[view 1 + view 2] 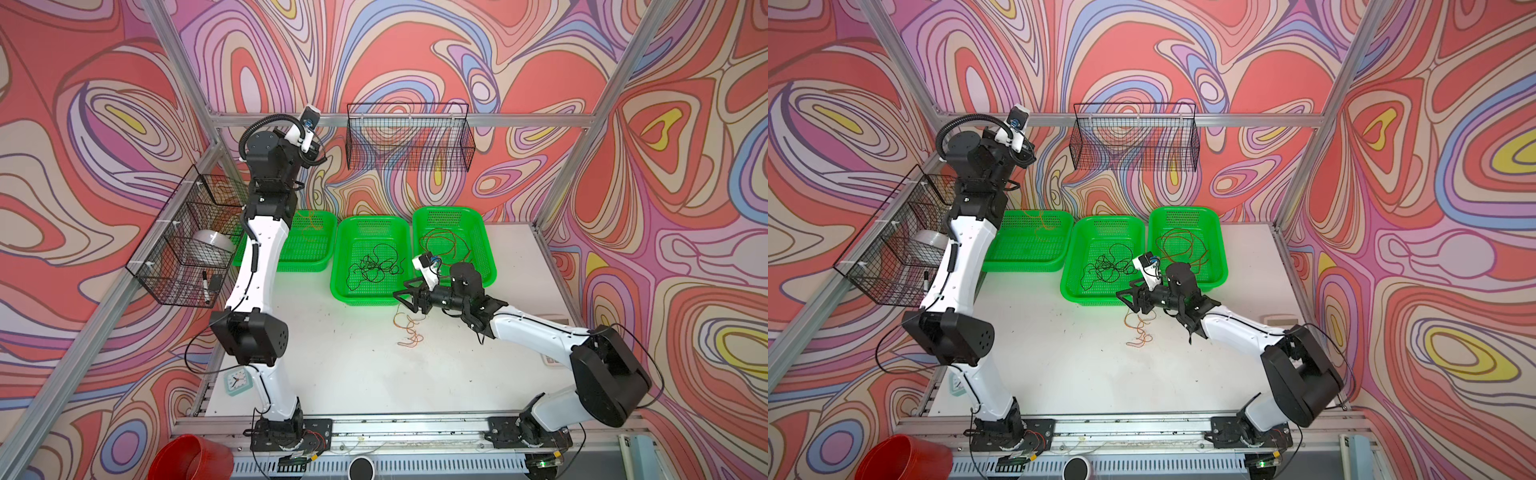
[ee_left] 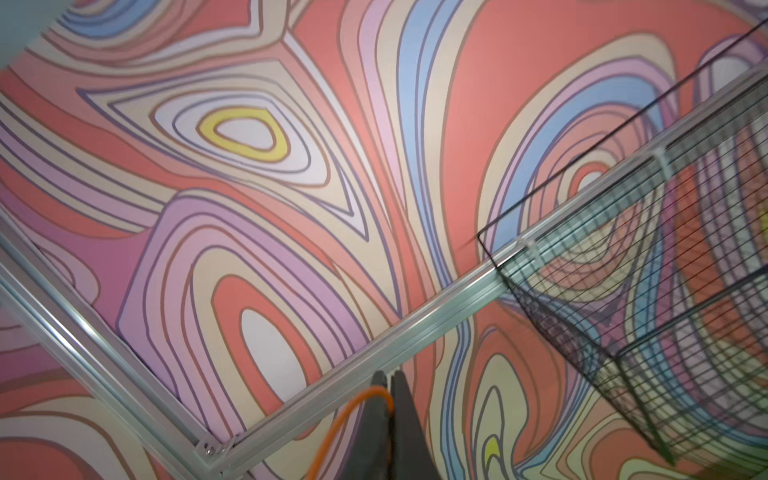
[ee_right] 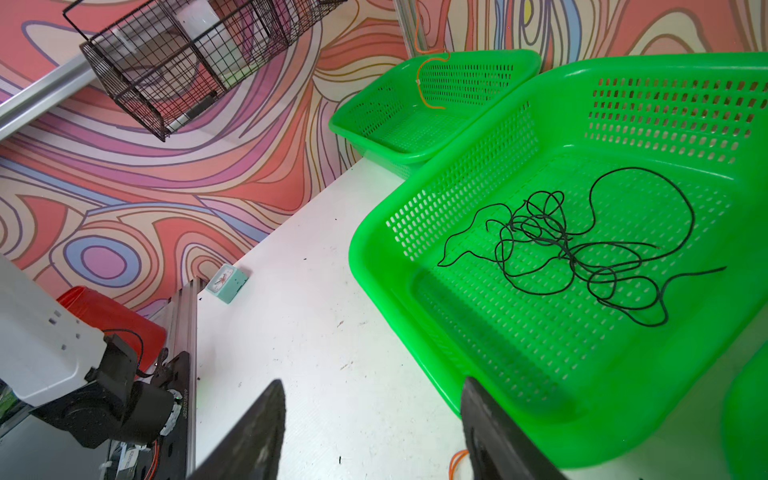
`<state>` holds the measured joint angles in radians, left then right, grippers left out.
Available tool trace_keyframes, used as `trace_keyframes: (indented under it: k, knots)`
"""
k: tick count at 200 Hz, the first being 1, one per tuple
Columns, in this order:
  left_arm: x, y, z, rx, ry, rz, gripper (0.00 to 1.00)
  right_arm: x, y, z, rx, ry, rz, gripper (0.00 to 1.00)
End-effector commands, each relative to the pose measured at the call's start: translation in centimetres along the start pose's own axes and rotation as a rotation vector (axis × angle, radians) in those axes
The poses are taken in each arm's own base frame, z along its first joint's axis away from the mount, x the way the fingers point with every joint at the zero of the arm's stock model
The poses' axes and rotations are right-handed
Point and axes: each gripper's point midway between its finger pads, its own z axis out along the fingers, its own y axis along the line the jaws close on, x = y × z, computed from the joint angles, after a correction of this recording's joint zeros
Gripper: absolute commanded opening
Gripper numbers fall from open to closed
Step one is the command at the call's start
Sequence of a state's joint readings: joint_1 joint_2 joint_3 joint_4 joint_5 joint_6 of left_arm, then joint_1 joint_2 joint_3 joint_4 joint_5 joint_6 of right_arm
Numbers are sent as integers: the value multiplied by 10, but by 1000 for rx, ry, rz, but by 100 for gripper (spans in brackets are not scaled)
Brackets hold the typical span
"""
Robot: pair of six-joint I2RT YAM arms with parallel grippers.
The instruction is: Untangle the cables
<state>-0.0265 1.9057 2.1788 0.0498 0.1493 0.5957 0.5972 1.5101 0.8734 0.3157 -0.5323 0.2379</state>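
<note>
My left gripper is high by the back wall and should next go down over the green basket below. It should let go of the orange cable there, as the cable's end already hangs inside.
My left gripper (image 2: pixel 388 376) is raised high by the back wall and shut on a thin orange cable (image 2: pixel 353 411). That cable hangs down into the left green basket (image 1: pixel 309 226). A black cable (image 1: pixel 374 270) lies in a loose tangle in the middle basket, also clear in the right wrist view (image 3: pixel 561 245). Red cable loops (image 1: pixel 444 245) lie in the right basket. More orange loops (image 1: pixel 409 328) rest on the white table. My right gripper (image 1: pixel 405 295) hovers open just above them, at the middle basket's front corner, with nothing between its fingers (image 3: pixel 278 399).
Three green baskets stand in a row at the back: left (image 1: pixel 299 266), middle (image 1: pixel 338 286), right (image 1: pixel 489 266). Black wire baskets hang on the back wall (image 1: pixel 409 137) and the left wall (image 1: pixel 183 249). A small clock (image 1: pixel 237 380) and a red bucket (image 1: pixel 191 457) sit front left.
</note>
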Motion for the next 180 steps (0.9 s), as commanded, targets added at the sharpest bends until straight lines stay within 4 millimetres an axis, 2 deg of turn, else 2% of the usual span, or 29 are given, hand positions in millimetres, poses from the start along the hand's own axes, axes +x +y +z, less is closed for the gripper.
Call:
trace_keyframes:
  k: [1,13,38,57,77,81,97,103,112,118,120,136,152,180]
  knots:
    - [14,16,6,-32,-28,-30,0,7,-1,6,2,55,19,68]
    - [47,9,10,-19,33,-64,0,12,-8,7,39,76,21,68]
    - [116,-25,7,21,133,-133,0,21,-27,2,158,133,27,68]
    - [165,-50,1,33,222,-182,0,28,-43,-10,280,161,42,68]
    - [212,-73,-9,34,319,-231,0,52,-61,-27,408,214,105,66]
    - [220,-76,-11,30,338,-243,5,57,-64,-31,430,225,119,65]
    - [247,-85,-21,14,411,-291,49,78,-72,-39,485,256,172,63]
    - [253,-88,-25,14,431,-309,62,84,-75,-41,496,260,185,63]
    - [259,-91,-31,10,453,-332,76,91,-77,-39,498,279,193,62]
    - [260,-92,-34,7,461,-348,96,95,-78,-37,494,294,196,60]
    - [260,-92,-34,7,461,-353,99,96,-77,-36,491,299,198,60]
    - [256,-89,-43,-10,467,-379,100,105,-75,-28,459,347,219,54]
    - [246,-85,-52,-11,466,-381,100,116,-66,-25,439,391,220,52]
    - [231,-92,-72,51,480,-361,100,118,-47,-42,414,361,170,54]
